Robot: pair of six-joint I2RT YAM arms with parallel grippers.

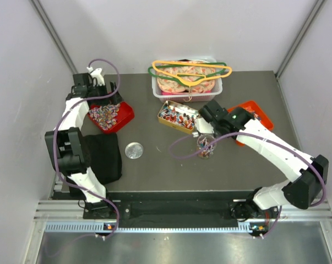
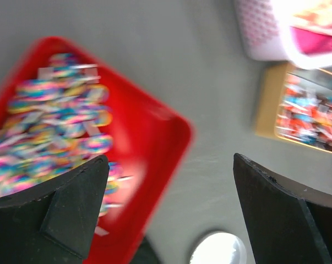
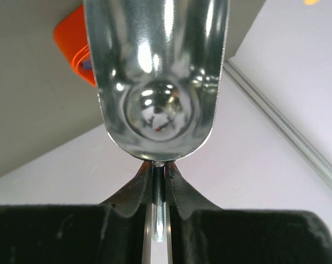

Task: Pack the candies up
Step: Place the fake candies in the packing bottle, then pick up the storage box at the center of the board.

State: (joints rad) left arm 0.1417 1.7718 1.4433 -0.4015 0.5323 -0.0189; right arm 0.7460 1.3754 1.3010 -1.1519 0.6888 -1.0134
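The thin side rim of the red tray fits the open fingers of my left gripper. Next I will shift that gripper to the left in the top view and lower it onto that rim.
The candies lie as a speckled heap in a red tray (image 1: 126,113) at the left, also blurred in the left wrist view (image 2: 50,126). More candies fill a gold tin (image 1: 178,116), which the left wrist view shows too (image 2: 311,118). A few sit in a small glass jar (image 1: 206,147). My left gripper (image 1: 110,98) is open and empty above the red tray's right corner (image 2: 171,187). My right gripper (image 1: 208,122) is shut on the handle of a metal scoop (image 3: 160,77), held tilted above the jar (image 3: 160,177). The scoop's bowl looks empty.
A white basket (image 1: 157,88) with coloured hangers stands at the back. An orange tray (image 1: 254,107) lies under my right arm. A silver lid (image 1: 134,150) and a black cloth (image 1: 102,157) lie at the front left.
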